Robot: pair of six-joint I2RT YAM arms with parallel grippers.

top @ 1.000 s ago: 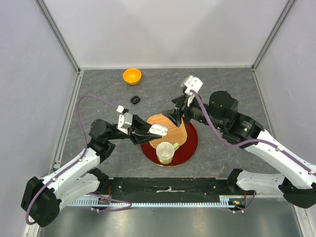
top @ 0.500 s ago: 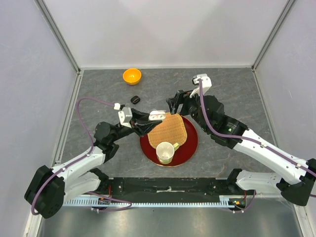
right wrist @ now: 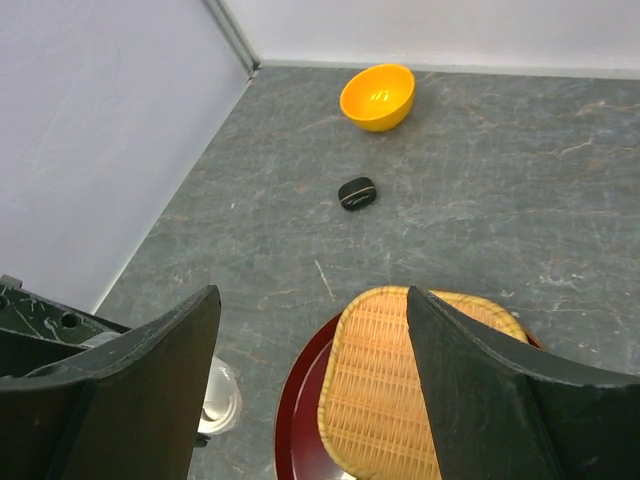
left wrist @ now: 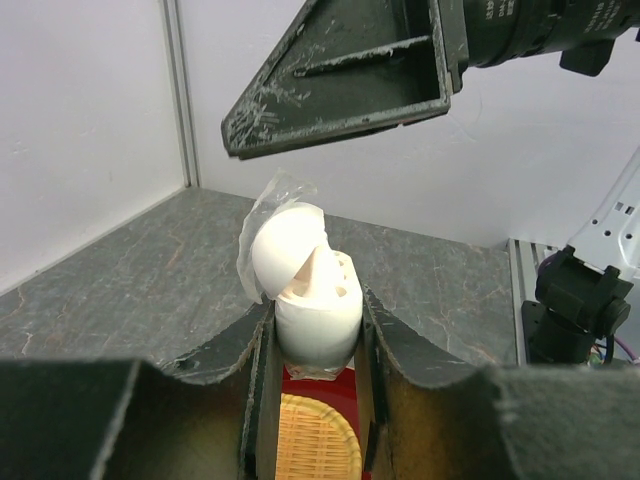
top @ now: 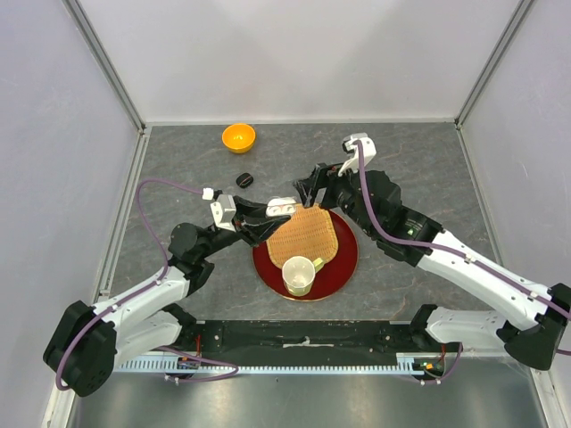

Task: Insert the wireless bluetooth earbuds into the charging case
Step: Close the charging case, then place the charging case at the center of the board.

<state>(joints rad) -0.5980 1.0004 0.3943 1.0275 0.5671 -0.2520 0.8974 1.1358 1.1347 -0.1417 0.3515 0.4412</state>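
Observation:
My left gripper goes down-left in the top view next, to the bare tabletop beside the red plate, where the case (top: 282,208) has room.
My left gripper (left wrist: 315,325) is shut on a white charging case (left wrist: 318,315) and holds it upright above the table, lid (left wrist: 285,240) open with clear film hanging on it. White shapes sit in its wells; I cannot tell whether they are earbuds. The case (top: 282,208) is at the far left edge of the woven tray. My right gripper (top: 310,189) is open and empty just beyond and above it; one finger (left wrist: 340,80) hangs over the case. The right wrist view shows the case (right wrist: 220,395) below its left finger. A small black pebble-like item (top: 244,180) lies on the table behind.
A woven tray (top: 308,236) lies on a red plate (top: 346,259). A cream cup (top: 298,275) stands on the plate's near side. An orange bowl (top: 238,137) sits at the back left, also in the right wrist view (right wrist: 377,96). Walls enclose three sides.
My left gripper has carried the white case away from the tray's middle to its far left edge. My right gripper has moved down and turned toward the case.

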